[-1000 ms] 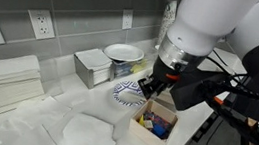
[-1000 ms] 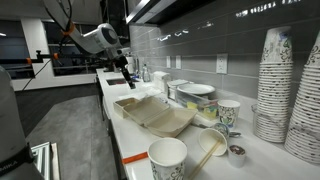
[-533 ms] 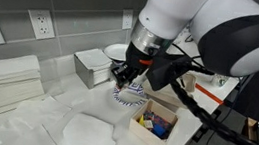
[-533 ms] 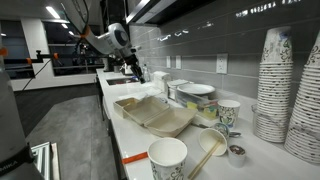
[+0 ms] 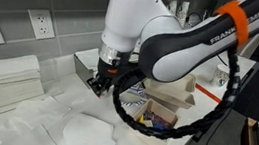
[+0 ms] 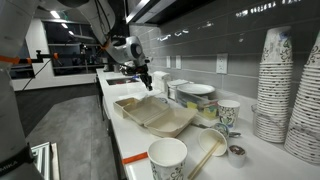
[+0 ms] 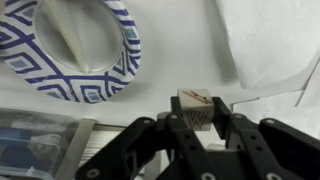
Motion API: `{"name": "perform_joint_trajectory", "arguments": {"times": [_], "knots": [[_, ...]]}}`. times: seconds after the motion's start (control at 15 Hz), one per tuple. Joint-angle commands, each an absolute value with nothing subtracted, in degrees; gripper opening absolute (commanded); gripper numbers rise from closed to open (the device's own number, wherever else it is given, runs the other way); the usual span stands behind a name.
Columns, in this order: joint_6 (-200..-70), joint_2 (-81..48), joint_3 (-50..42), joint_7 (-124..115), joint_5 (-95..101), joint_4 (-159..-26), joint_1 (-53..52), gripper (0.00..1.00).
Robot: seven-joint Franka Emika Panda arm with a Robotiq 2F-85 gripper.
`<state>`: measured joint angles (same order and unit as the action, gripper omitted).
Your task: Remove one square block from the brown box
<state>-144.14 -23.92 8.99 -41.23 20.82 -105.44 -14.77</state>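
I need to move my gripper down onto the open spot beside the blue-patterned paper bowl next, and then release the small square block point(image 7: 195, 102) on the white surface.
My gripper point(image 7: 198, 118) is shut on a small square block point(image 7: 195, 102), a pale cube with red marks on top and a letter W on its side. In an exterior view the gripper point(image 5: 99, 82) hangs above the white cloth, left of the brown box point(image 5: 161, 118), which holds several coloured blocks and is partly hidden by the arm. In an exterior view the gripper point(image 6: 147, 79) is far back over the counter; the brown box shows there too. The block is too small to make out in both exterior views.
A blue-patterned paper bowl point(image 7: 75, 50) lies just beyond the gripper. A grey metal box point(image 5: 88, 65) stands behind it by the wall. White cloth point(image 5: 81, 132) covers the counter. Stacked brown paper trays point(image 6: 155, 113), cups point(image 6: 168, 160) and plates point(image 6: 195, 91) fill the counter.
The arm has swung left, away from above the brown box, past the patterned bowl toward the grey metal box, with the gripper staying shut.
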Motion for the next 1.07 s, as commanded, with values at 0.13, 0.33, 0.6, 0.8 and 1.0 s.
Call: {"name": "perform_joint_trajectory", "arguments": {"times": [0.13, 0.33, 0.6, 0.8, 1.0], "knots": [[-141.49, -34.54, 4.79, -37.61, 15.65, -94.56, -18.8, 0.09], [-141.59, -37.14, 3.46, -37.0, 13.97, -92.07, -19.68, 0.09], [-140.72, -38.05, 3.02, -35.36, 11.93, -90.8, -20.19, 0.33], [-139.04, -36.22, 2.63, -34.04, 11.98, -91.82, -20.78, 0.66], [-136.0, -32.54, 1.92, -34.2, 12.78, -94.03, -21.75, 0.88]]}}
